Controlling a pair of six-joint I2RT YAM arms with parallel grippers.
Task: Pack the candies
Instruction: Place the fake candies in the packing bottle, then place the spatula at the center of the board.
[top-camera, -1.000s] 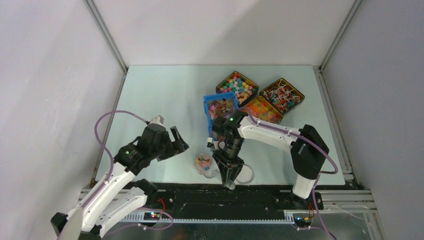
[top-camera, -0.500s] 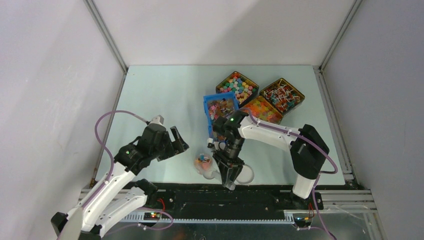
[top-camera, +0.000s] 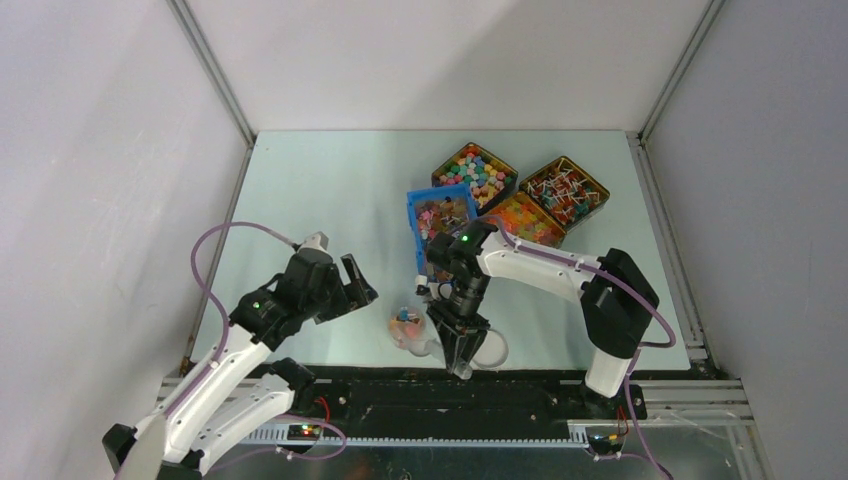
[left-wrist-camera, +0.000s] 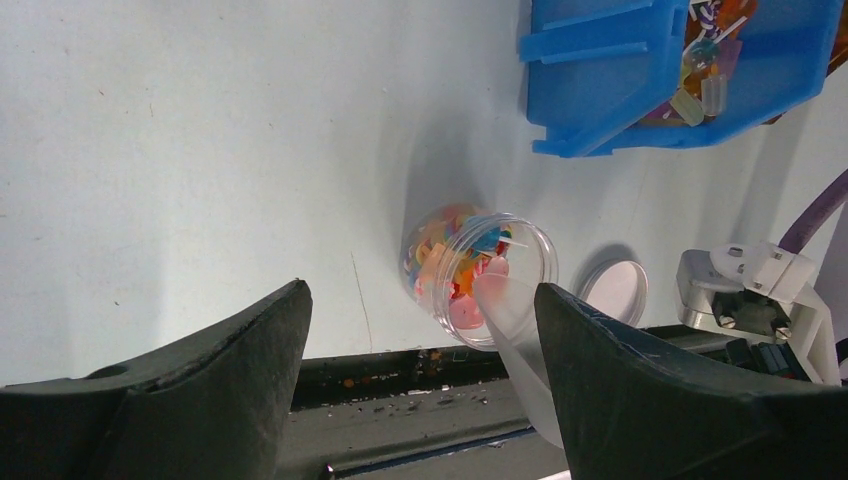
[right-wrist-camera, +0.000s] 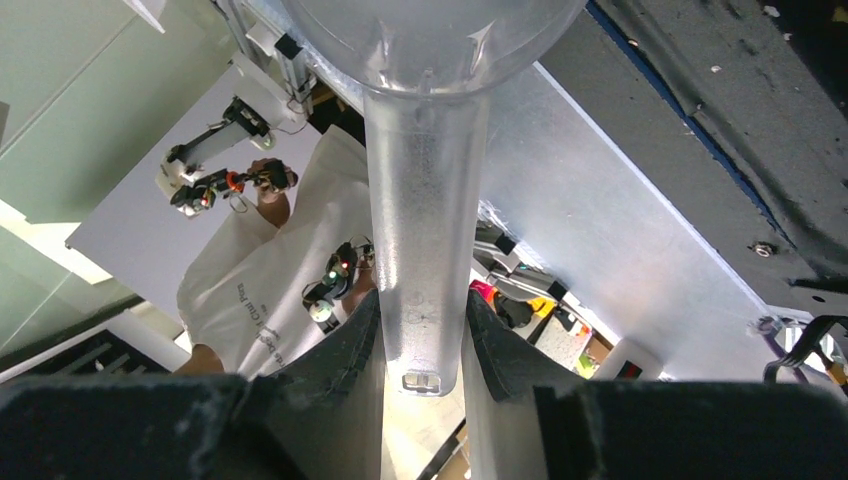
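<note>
Bare tabletop lies below the right gripper, to its right in the top view, so the gripper should swing past the lid and go down to release the scoop (right-wrist-camera: 425, 250).
A small clear jar (top-camera: 405, 328) stands near the table's front edge, partly filled with mixed candies (left-wrist-camera: 455, 265). My right gripper (top-camera: 457, 345) is shut on the handle of a clear plastic scoop (right-wrist-camera: 425, 250). The scoop's tip (left-wrist-camera: 510, 310) rests at the jar's mouth (left-wrist-camera: 480, 275). My left gripper (top-camera: 355, 285) hovers open and empty just left of the jar, and its jaws frame the jar in the left wrist view (left-wrist-camera: 420, 300). More candies fill the blue bin (top-camera: 440, 215).
The jar's white lid (top-camera: 490, 350) lies right of the jar and shows in the left wrist view (left-wrist-camera: 613, 290). Behind and to the right of the blue bin (left-wrist-camera: 640, 70) stand three tins: multicoloured sweets (top-camera: 475, 172), orange sweets (top-camera: 523, 218) and lollipops (top-camera: 563, 192). A black rail runs along the front edge.
The left gripper has stayed still. The right gripper keeps the scoop at the jar.
</note>
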